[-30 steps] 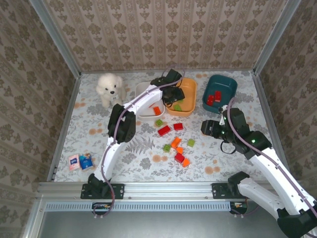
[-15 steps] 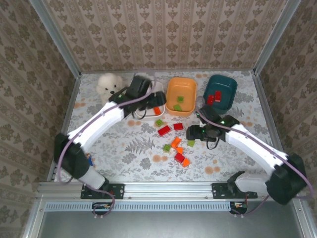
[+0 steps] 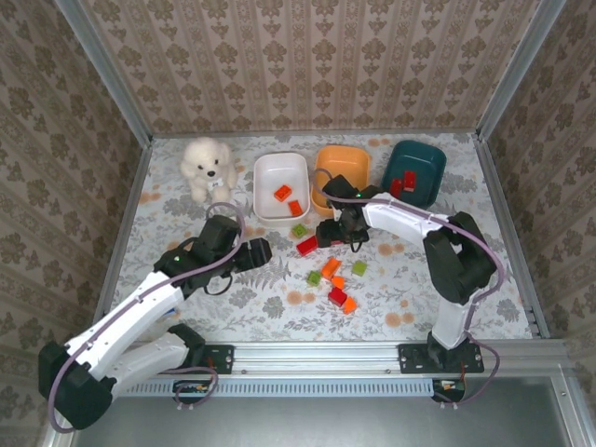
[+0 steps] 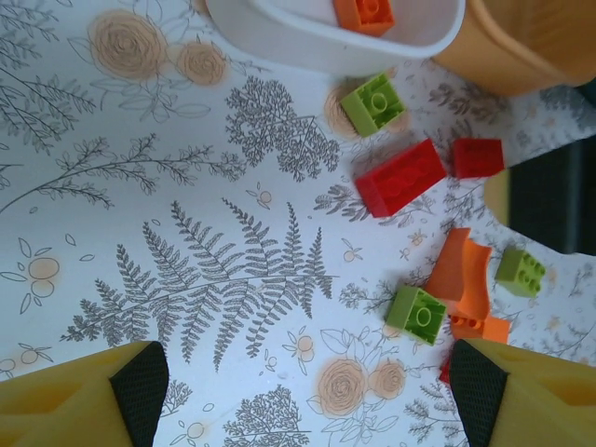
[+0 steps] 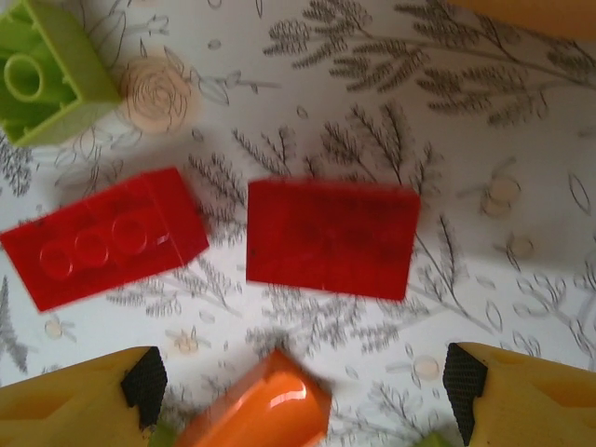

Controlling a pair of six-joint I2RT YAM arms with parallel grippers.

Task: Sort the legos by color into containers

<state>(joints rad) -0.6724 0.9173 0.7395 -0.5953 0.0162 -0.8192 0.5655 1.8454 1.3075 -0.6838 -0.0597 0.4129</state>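
Note:
The open right gripper comes down around both short ends of the red brick (image 5: 332,240) next and closes there, because bare cloth shows beside those ends.
Loose legos lie mid-table: a green brick (image 3: 299,229), a long red brick (image 3: 308,245), orange bricks (image 3: 330,268), another red one (image 3: 337,296). The white tub (image 3: 265,177) holds two orange bricks (image 3: 282,192); the teal tub (image 3: 426,160) holds red bricks (image 3: 396,184); the orange tub (image 3: 326,160) is partly hidden by the right arm. My right gripper (image 3: 328,233) hangs open low over a red brick (image 5: 331,237), with the long red brick (image 5: 102,247) to its left and an orange brick (image 5: 261,410) between its fingers (image 5: 461,382). My left gripper (image 3: 259,249) is open and empty over bare cloth, left of a green brick (image 4: 416,315).
A white plush dog (image 3: 207,168) sits at the back left beside the white tub. Patterned walls and metal rails close in the floral table cloth (image 3: 186,233). The right arm stretches across the front of the orange tub.
The left arm pulled back from over the tubs to the near-left table. The right arm swung left from the teal tub to over the red bricks. Both grippers opened wider.

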